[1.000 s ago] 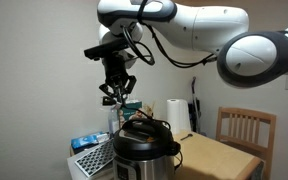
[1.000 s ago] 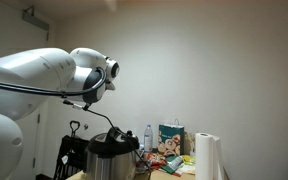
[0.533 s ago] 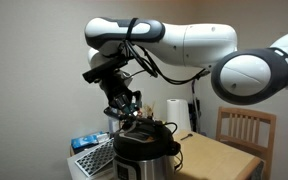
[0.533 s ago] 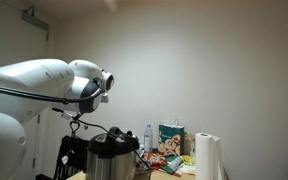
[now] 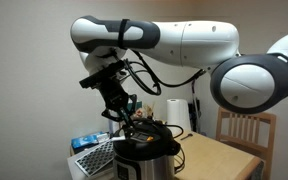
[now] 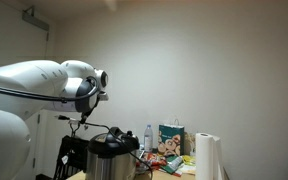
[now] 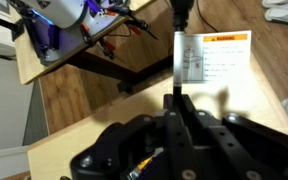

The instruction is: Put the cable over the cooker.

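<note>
My gripper next needs to move toward the rack, past the lid's rim, to the lid's dish-rack side beside it and let go of the cable, as the cable's loop already lies over the lid.
The cooker has a steel body and a black lid and stands on a wooden table; it also shows in an exterior view. My gripper hangs just above the lid's near-left side. In the wrist view my gripper is shut on the thin black cable, which runs straight up out of the fingertips with a white warning tag on it. A loop of the cable lies over the lid. The lid itself is hidden in the wrist view.
A white paper-towel roll stands behind the cooker, a wooden chair past the table. A keyboard sits left of the cooker. A bottle, a bag and the roll crowd the table.
My arm has swung down and slightly toward the cooker, bringing the gripper with the cable close over the lid. The jaws have stayed shut.
</note>
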Robot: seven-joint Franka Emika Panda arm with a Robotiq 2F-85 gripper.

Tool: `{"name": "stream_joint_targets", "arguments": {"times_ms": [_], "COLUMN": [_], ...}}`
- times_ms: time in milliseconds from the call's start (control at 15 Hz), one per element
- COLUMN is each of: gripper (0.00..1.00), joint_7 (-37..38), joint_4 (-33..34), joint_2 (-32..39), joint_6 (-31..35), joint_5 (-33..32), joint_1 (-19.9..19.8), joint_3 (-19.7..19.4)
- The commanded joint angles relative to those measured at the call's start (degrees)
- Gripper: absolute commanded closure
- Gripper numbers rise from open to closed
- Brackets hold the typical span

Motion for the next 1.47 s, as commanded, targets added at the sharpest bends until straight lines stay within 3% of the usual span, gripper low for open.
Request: {"name": "stream_joint_targets", "arguments": {"times_ms": [0, 200, 267, 333, 400, 467, 1000, 1067, 1133, 1400], "gripper": [0.98, 0.98, 0.98, 0.92, 0.92, 0.98, 0.98, 0.67, 0.65, 0.41], "joint_7": [1.62, -2.92, -0.23, -0.36, -0.36, -0.36, -3.36, -3.02, -3.08, -3.17], "joint_4": [0.05, 0.15, -1.1, -1.15, -1.22, -1.46, -1.91, -1.91, -1.87, -1.6], "joint_2": [-3.99, -6.34, -5.46, -6.08, -6.14, -6.03, -3.64, -3.51, -3.43, -3.59], "joint_6": [7.75, 15.69, 13.01, 13.7, 13.64, 13.64, 15.51, 15.3, 15.16, 15.19], "joint_5": [1.34, -1.79, -0.47, -0.6, -0.6, -0.6, -3.52, -3.5, -3.33, -2.6], "joint_1": [-1.31, -1.45, -1.07, -1.17, -1.17, -1.12, 3.69, 3.91, 3.95, 3.46], "joint_3": [0.27, -1.37, -0.65, -0.79, -0.79, -0.79, -1.46, -1.41, -1.25, -0.83]}}
